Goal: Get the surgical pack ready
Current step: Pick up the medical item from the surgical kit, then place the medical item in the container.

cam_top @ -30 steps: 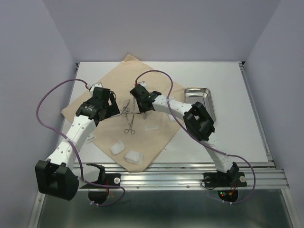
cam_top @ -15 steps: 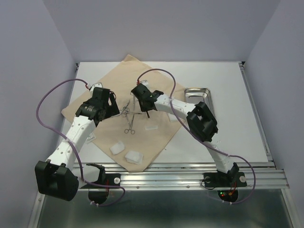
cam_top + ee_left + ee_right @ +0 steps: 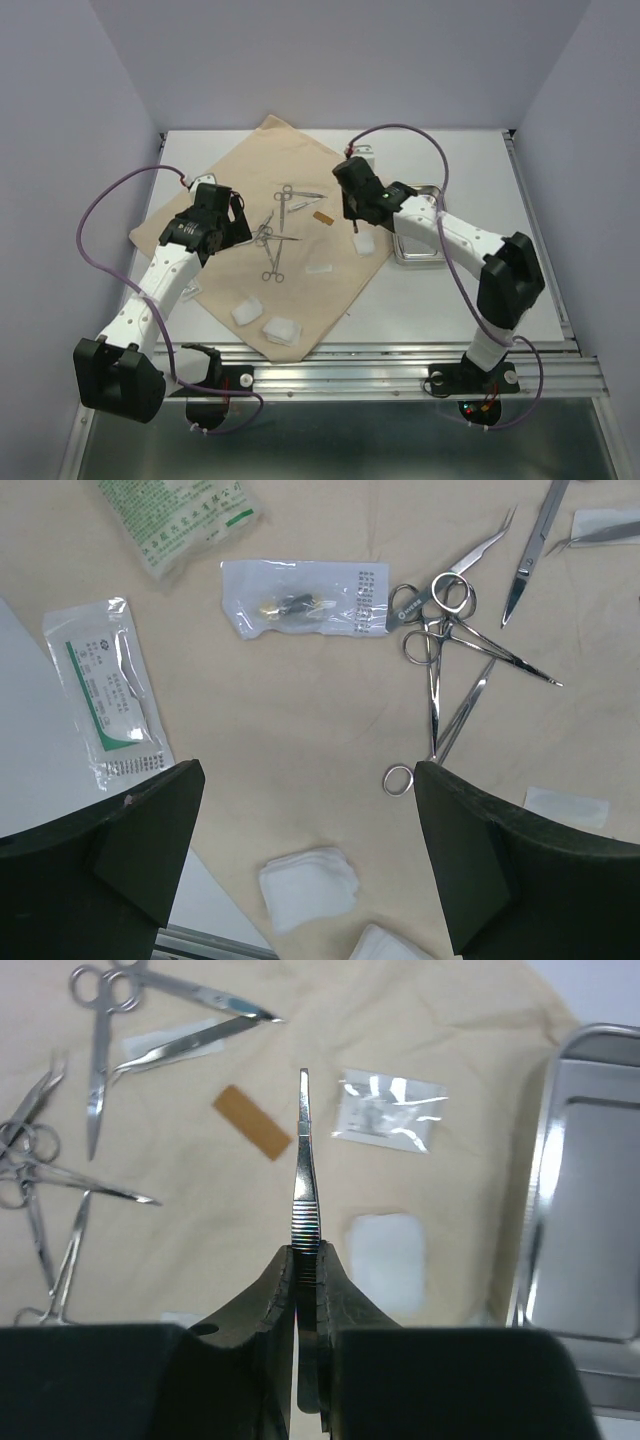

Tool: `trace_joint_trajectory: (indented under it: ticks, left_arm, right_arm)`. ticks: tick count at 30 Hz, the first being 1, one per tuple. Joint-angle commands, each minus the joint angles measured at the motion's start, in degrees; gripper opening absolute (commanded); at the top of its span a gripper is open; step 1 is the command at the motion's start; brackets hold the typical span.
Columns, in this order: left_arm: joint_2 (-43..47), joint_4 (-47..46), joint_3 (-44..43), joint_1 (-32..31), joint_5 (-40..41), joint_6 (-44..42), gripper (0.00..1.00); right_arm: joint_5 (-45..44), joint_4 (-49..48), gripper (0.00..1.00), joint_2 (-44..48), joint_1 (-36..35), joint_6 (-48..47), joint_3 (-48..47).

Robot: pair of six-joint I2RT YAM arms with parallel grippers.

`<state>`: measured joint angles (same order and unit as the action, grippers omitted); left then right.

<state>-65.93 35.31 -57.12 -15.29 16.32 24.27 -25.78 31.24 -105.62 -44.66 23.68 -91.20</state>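
The tray has room for the forceps, so I will move my right gripper off the cloth over the steel tray, then down inside the tray's edge by the cloth [image 3: 408, 238] [image 3: 566, 1224].
The beige cloth [image 3: 290, 160] lies spread on the table with scissors [image 3: 286, 200] and a cluster of ring-handled clamps [image 3: 268, 240] on it. My right gripper [image 3: 308, 1255] is shut on slim steel forceps [image 3: 303, 1150], which point away from the camera above the cloth's right part. Seen from above, this gripper [image 3: 357, 218] hangs just left of the steel tray [image 3: 412, 248]. A gauze pad [image 3: 387, 1258] lies under it. My left gripper [image 3: 310, 860] stands open over the cloth, holding nothing, with a gauze pad [image 3: 308, 887] below it and the clamps [image 3: 440, 650] ahead to the right.
Sealed packets [image 3: 300, 605] [image 3: 105, 685] lie on the cloth's left side. A brown strip [image 3: 252, 1122] and a clear packet [image 3: 388, 1110] sit near the scissors [image 3: 100, 1050]. Two more gauze pads [image 3: 248, 312] [image 3: 282, 330] rest near the cloth's front corner. The right arm crosses over the tray.
My right gripper has closed on the forceps, lifted them off the cloth's middle and swung right toward the tray. The left arm has not moved.
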Motion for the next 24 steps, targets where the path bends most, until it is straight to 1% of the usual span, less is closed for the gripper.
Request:
trace_joint_trajectory:
  ticks: [1,3,4,7,8,10,14,21,24]
  left_arm:
    - [-0.69,-1.3,-0.18,0.17,1.7,-1.16,0.99]
    - [-1.39,-1.21,-0.36,0.17,1.97,-1.07,0.99]
    - [-1.48,-1.3,-0.44,0.17,1.79,-1.07,0.99]
    - [-1.48,-1.56,-0.36,0.17,1.53,-0.63,0.99]
    - [-1.57,-1.56,-0.36,0.17,1.61,-0.63,0.99]
    - [-2.01,-1.21,-0.53,0.17,1.7,-0.63,0.99]
    - [-2.62,-0.51,-1.5,0.17,2.23,-0.63,0.99]
    - [-2.18,0.02,-1.76,0.17,2.67,0.42,0.99]
    - [-2.36,0.2,-1.94,0.08,2.23,0.51,0.99]
  right_arm:
    - [-2.7,-2.59,0.01,10.07,7.82,-1.35,10.49]
    - [-2.78,-2.85,0.01,12.97,12.03,-2.06,14.19]
    - [-2.44,-3.2,0.01,15.42,13.28,-3.02,17.69]
    - [-1.65,-4.87,0.02,18.16,17.49,-5.39,22.1]
    - [-1.29,-5.31,0.02,19.22,18.29,-5.84,24.47]
    - [0.46,-6.89,0.02,19.49,19.52,-6.89,26.24]
    - [3.45,-9.0,0.02,18.0,19.53,-8.65,28.44]
    - [7.14,-11.73,0.03,14.92,19.53,-8.48,30.02]
    - [8.82,-12.44,0.06,14.04,19.53,-8.74,30.38]
